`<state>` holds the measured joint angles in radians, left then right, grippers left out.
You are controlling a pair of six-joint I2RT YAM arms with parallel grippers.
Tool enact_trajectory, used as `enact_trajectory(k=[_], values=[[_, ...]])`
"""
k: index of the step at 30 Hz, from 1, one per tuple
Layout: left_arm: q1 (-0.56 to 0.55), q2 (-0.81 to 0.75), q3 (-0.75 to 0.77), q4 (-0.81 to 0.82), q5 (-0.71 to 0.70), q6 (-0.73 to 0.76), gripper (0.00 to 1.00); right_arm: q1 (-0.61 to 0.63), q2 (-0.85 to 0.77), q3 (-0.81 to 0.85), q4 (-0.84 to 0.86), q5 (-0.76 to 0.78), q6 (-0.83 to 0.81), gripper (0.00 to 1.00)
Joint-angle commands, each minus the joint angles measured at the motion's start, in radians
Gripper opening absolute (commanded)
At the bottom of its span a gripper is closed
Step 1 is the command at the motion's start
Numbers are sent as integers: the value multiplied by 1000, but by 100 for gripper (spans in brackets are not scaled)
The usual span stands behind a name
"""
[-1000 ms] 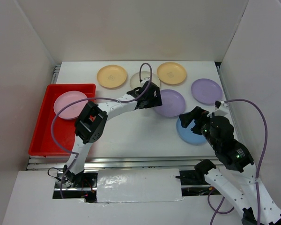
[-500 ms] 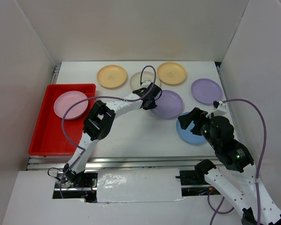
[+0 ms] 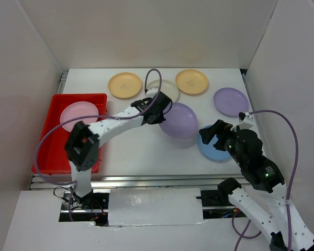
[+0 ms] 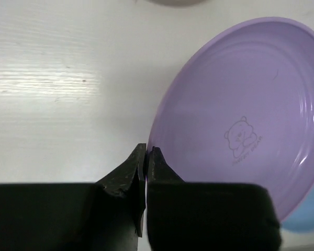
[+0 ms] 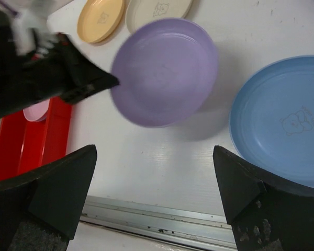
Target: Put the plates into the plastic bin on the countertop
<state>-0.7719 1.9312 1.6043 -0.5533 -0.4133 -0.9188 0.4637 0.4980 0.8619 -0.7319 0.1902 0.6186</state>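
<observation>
My left gripper swings to the left in the top view next, lowers the purple plate onto a pink plate [image 3: 79, 116] in the bin [image 3: 55, 104] and releases it.
My left gripper [image 3: 160, 113] [image 4: 146, 152] is shut on the left rim of a purple plate [image 3: 179, 120] [image 4: 240, 120] and holds it tilted, raised off the white countertop [image 3: 141, 151]. That plate [image 5: 165, 70] also fills the top of the right wrist view. The red plastic bin [image 3: 55, 104] lies at the left with a pink plate [image 3: 79, 116] inside. My right gripper [image 3: 213, 134] [image 5: 154, 151] hangs open and empty over the near side of the table, beside a blue plate [image 3: 215, 147] [image 5: 282, 125].
Two orange-yellow plates [image 3: 125, 84] [image 3: 192, 81], a cream plate [image 3: 166, 89] and a second purple plate [image 3: 231, 101] lie along the back. White walls enclose the table. A metal rail [image 5: 162, 225] runs along the near edge. The left arm's elbow [image 3: 82, 149] hangs over the bin.
The left gripper has closed on the purple plate's rim and tipped it up, drawing it a little leftward. The left arm's elbow swung left over the bin. The right arm has not moved.
</observation>
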Motion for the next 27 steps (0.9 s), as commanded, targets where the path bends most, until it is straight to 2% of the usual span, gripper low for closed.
enact_trajectory(k=[1, 4, 6, 7, 9, 10, 12, 13, 16, 19, 25, 26, 27], values=[[46, -281, -52, -51, -100, -18, 0, -8, 10, 34, 11, -12, -16, 100], [193, -377, -125, -85, -67, -18, 0, -11, 31, 6, 46, -53, -13, 100], [333, -454, -158, -128, -65, -26, 0, -13, 48, -21, 83, -75, -10, 100], [436, -500, -196, -144, -67, -28, 0, -13, 53, -30, 92, -93, -7, 100], [550, -540, -242, -136, -50, -17, 0, -14, 66, -52, 118, -109, -6, 100], [660, -570, -289, -122, -38, -12, 0, -17, 73, -57, 120, -116, -10, 100], [767, -581, -340, -100, 1, -5, 0, -17, 80, -64, 123, -127, -16, 100], [863, -575, -351, -94, 11, -3, 0, -17, 83, -67, 123, -129, -19, 100], [989, -519, -369, -60, 36, 21, 0, -20, 83, -67, 123, -135, -31, 100], [1065, -434, -339, -82, 62, 18, 0, -22, 83, -63, 112, -138, -42, 100], [1142, -386, -371, -21, 148, 8, 0, -23, 77, -46, 85, -141, -63, 100], [1142, -391, -377, -14, 153, 11, 3, -23, 76, -44, 85, -141, -62, 100], [1142, -394, -385, -10, 163, 17, 18, -25, 79, -43, 85, -141, -62, 100]])
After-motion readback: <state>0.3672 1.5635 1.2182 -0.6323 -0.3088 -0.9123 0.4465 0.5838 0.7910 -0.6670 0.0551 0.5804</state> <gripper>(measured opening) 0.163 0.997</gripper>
